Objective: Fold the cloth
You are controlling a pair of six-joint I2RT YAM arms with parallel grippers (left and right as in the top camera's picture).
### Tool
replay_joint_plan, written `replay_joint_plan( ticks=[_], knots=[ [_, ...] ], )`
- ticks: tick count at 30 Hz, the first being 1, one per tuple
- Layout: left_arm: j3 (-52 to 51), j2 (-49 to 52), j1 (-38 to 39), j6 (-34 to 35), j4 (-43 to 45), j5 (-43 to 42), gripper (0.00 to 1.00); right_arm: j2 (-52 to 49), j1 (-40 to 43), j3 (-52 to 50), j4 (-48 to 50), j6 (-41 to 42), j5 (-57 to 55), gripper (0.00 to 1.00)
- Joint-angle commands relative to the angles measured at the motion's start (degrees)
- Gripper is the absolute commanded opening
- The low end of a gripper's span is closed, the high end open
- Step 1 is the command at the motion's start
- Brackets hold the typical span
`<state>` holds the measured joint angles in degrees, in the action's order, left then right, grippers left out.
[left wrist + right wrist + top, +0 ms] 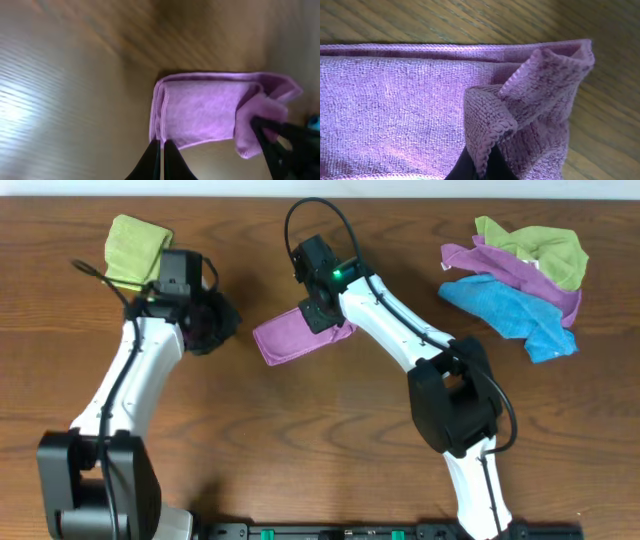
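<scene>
My right gripper should move the pinched corner of the cloth over to the cloth's flat end (264, 345), then release it, since that end lies to the gripper's left in the overhead view.
The cloth (290, 338) is a purple towel lying folded into a narrow strip on the wooden table (330, 420), left of centre. My right gripper (327, 315) is shut on the strip's right end. In the right wrist view a lifted, curled corner of the cloth (530, 85) is pinched between the dark fingertips (465, 167). My left gripper (228, 325) hovers just left of the cloth, shut and holding nothing. In the left wrist view its closed tips (162, 147) sit at the near edge of the cloth (200, 110), and the right gripper (272, 137) shows at the far end.
A lime-green towel (135, 250) lies behind the left arm at the back left. At the back right is a heap of towels: green (540, 242), another purple one (520, 275) and a bright blue one (510, 312).
</scene>
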<state>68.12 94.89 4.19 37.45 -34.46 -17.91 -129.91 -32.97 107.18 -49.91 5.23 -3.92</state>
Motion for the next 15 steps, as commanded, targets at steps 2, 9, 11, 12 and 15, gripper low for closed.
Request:
replay_joint_plan(
  ticks=[2,9,11,12,15],
  knots=[
    [-3.06,3.28,-0.02,4.70,3.85,-3.06,0.06,-0.52,-0.07,-0.26,0.00,0.24,0.83,0.01],
    [-3.08,10.62,1.77,7.63,8.96,-8.61,0.06,-0.52,-0.07,-0.26,-0.22,0.24,0.81,0.01],
    [-3.08,12.07,2.80,7.87,9.86,-8.52,0.06,-0.52,-0.04,-0.26,-0.26,0.24,0.81,0.01],
    [-3.08,12.72,3.08,8.02,10.40,-8.52,0.06,-0.52,-0.04,-0.26,-0.24,0.24,0.81,0.01],
    [-3.08,14.21,3.26,8.57,11.39,-8.46,0.06,-0.52,-0.04,-0.26,-0.28,0.24,0.81,0.01]
  ],
)
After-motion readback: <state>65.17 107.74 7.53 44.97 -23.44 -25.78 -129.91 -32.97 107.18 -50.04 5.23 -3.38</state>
